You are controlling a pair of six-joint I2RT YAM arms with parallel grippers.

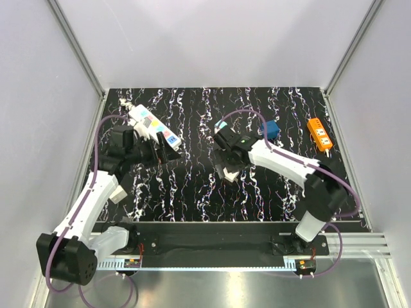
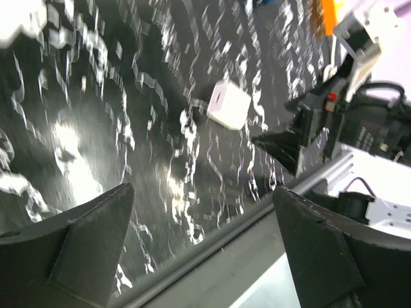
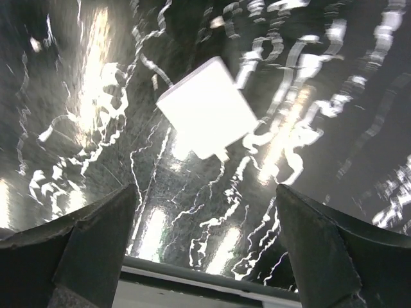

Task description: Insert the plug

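Next, my left gripper moves to the right in the top view and closes on the white plug adapter point(image 1: 228, 173), since the white power strip point(image 1: 152, 125) lies beside this arm.
A white plug adapter point(image 1: 228, 173) lies on the black marbled mat point(image 1: 192, 192) near the middle. It shows in the right wrist view point(image 3: 207, 108) and the left wrist view point(image 2: 228, 104). My right gripper point(image 1: 225, 163) hovers just above it, open and empty point(image 3: 205, 237), with the plug ahead of the fingers. A white power strip point(image 1: 152, 125) with coloured labels lies at the far left. My left gripper point(image 1: 170, 153) is next to the strip's near end, open and empty point(image 2: 205, 237), facing the plug and the right gripper.
An orange power strip point(image 1: 319, 133) lies at the far right and a blue block point(image 1: 272, 130) behind the right arm. Purple cables loop along both arms. The metal front rail point(image 2: 257, 212) runs along the mat's near edge.
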